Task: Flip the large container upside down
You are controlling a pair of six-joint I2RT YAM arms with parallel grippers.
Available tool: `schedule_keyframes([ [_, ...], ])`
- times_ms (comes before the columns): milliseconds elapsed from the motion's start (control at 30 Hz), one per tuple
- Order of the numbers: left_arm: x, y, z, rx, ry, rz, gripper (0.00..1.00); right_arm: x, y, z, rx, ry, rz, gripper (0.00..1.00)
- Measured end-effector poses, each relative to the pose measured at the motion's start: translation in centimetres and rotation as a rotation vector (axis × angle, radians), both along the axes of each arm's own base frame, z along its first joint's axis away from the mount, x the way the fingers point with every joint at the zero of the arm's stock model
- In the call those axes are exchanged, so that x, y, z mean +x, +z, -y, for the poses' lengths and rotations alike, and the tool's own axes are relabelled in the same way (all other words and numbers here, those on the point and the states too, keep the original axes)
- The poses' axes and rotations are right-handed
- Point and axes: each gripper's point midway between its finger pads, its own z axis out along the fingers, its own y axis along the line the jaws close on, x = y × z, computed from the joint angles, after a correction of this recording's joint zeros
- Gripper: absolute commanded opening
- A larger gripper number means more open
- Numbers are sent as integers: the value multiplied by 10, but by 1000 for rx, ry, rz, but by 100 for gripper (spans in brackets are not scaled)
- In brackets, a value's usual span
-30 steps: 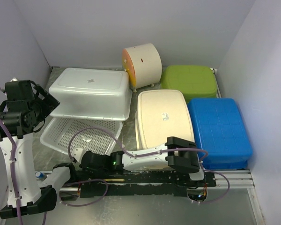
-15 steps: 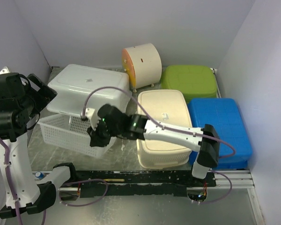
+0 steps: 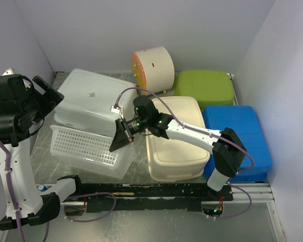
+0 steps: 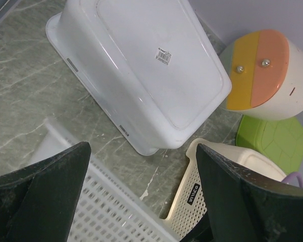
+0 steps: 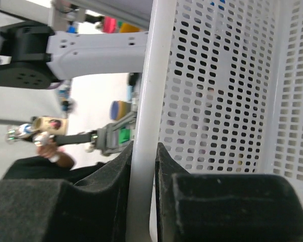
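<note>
My right gripper is pinching the rim of the basket point(image 3: 86, 147), which is only partly tipped. Next it should turn and carry the basket's rim outward toward the white solid tub point(image 3: 93, 96).
The large white perforated basket point(image 3: 86, 147) sits at the near left, tipped up off the table. My right gripper point(image 3: 122, 136) is shut on its right rim; the right wrist view shows the white rim point(image 5: 146, 101) pinched between both pads, right gripper point(image 5: 144, 166). A white solid tub point(image 3: 93, 96) lies bottom up behind the basket, its near edge down on the table, clear of the basket. My left gripper point(image 3: 46, 97) is open and empty, held high at the left. In the left wrist view the left gripper point(image 4: 141, 201) looks down on the tub point(image 4: 141, 60) and the basket point(image 4: 106, 209).
A cream perforated container point(image 3: 174, 128) lies bottom up right of the basket, also in the left wrist view point(image 4: 217, 181). A blue tub point(image 3: 236, 138) and a green tub point(image 3: 204, 86) lie bottom up at right. A round cream container with an orange and yellow end point(image 3: 152, 68) stands at the back.
My right arm lifted the basket by its right rim and tipped it up. The tub shifted back and tilted. My left arm rose slightly.
</note>
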Motion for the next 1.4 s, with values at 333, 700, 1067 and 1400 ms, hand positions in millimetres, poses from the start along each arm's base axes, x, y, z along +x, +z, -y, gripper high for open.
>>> schedule_keyframes([
  [333,3,-6,4,-16,-21,-11,96,-2,11,-4,64,94,-299,0],
  [700,5,-3,6,-21,-32,4,97,35,6,-8,97,42,-498,0],
  [1067,3,-11,7,-22,-35,-11,97,69,-30,-25,-31,-96,-367,34],
  [1400,2,-17,7,-17,-43,-27,97,104,-78,-21,-214,-312,-272,64],
])
